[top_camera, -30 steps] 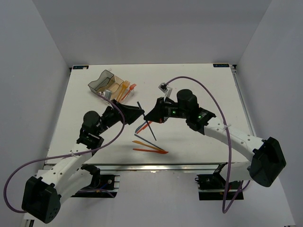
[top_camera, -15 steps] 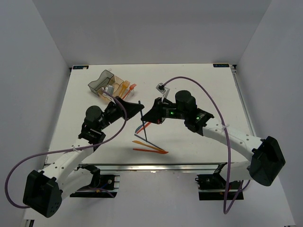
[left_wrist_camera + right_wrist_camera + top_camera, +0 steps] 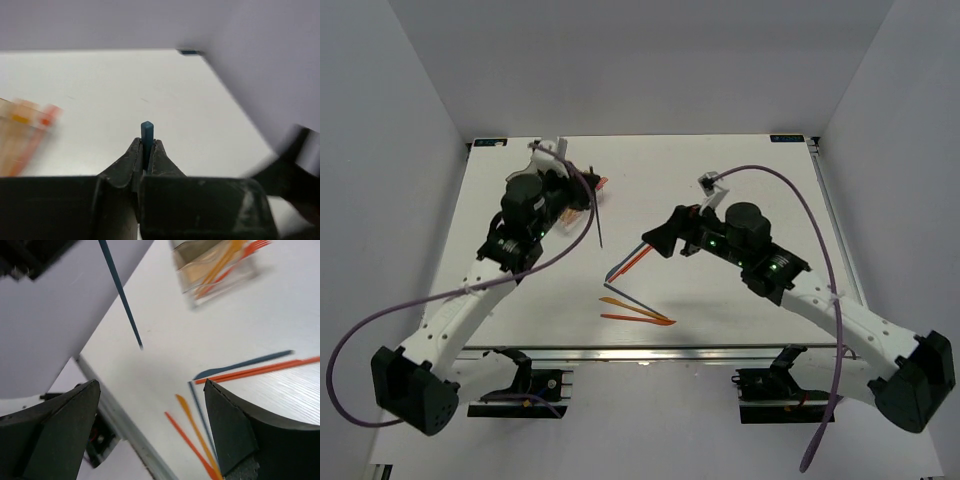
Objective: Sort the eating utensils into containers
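Note:
The left gripper will turn and go down toward the left in the top view, over the container beside the orange utensils, because the dark blue utensil hangs outside that container.
My left gripper [image 3: 146,145] is shut on a dark blue utensil [image 3: 147,129], whose end sticks up between the jaws. From above, that utensil [image 3: 595,218] hangs slanting below the left gripper [image 3: 582,188], over the table's back left. The containers [image 3: 215,267] hold several orange utensils; in the top view the left arm hides most of them, and only orange tips [image 3: 592,184] show. My right gripper [image 3: 655,240] is open and empty, over a blue and an orange utensil [image 3: 630,262]. In the right wrist view its jaws [image 3: 150,405] stand wide apart above the loose utensils [image 3: 195,430].
Three more utensils, orange, yellow and blue [image 3: 638,310], lie fanned near the table's front edge [image 3: 620,348]. The left arm's purple cable [image 3: 470,295] loops beside it. Walls close in the table on the left, right and back.
The left gripper closed on the blue utensil and carried it up and back-left towards the containers. The right gripper let go, opened wide and drew back to the right.

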